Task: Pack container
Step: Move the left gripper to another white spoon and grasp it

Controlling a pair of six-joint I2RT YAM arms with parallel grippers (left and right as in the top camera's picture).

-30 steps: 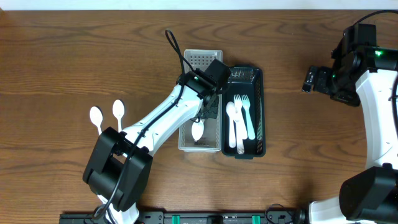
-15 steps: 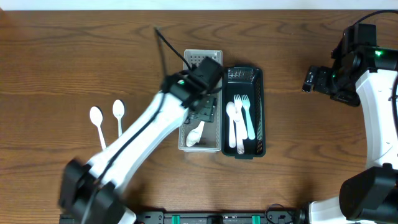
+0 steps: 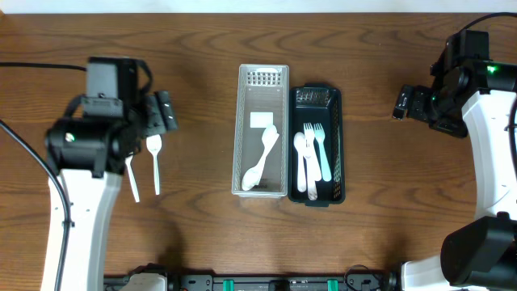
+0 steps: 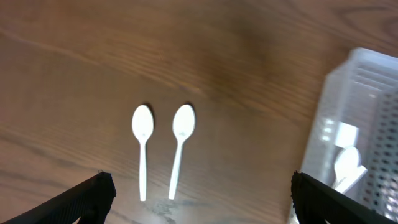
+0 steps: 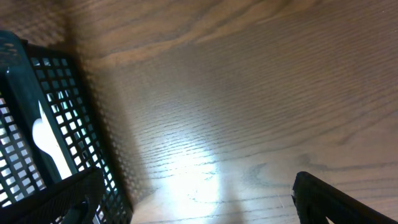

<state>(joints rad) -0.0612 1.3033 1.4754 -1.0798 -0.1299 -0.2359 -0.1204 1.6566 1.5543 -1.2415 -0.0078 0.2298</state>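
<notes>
I will next lower my left gripper to the white spoon nearer the white container [image 3: 264, 81], at the spoon's handle just below its bowl, where there is wood on both sides.
A clear white container [image 3: 264, 81] stands at the table's middle with two white spoons [image 3: 261, 159] lying slanted inside it. Against its right side is a dark container [image 3: 335, 145] holding white spoons and pale forks [image 3: 312, 158]. Two more white spoons [image 3: 155, 164] lie side by side on the wood at the left, seen plainly in the left wrist view [image 4: 180, 146]. My left gripper [image 3: 164, 113] hovers over them, open and empty [image 4: 199, 205]. Far to the right, my right gripper [image 3: 404, 103] is open and empty over bare wood [image 5: 196, 205].
The white container's corner [image 4: 364, 106] shows at the right edge of the left wrist view. The dark container's mesh wall [image 5: 37, 106] fills the left of the right wrist view. The left arm's body [image 3: 85, 145] covers part of the spoons' bowls from overhead.
My left gripper opened and let go of the spoon in the white container. The arm then swung back left to above the two spoons on the table. The right arm has not moved.
</notes>
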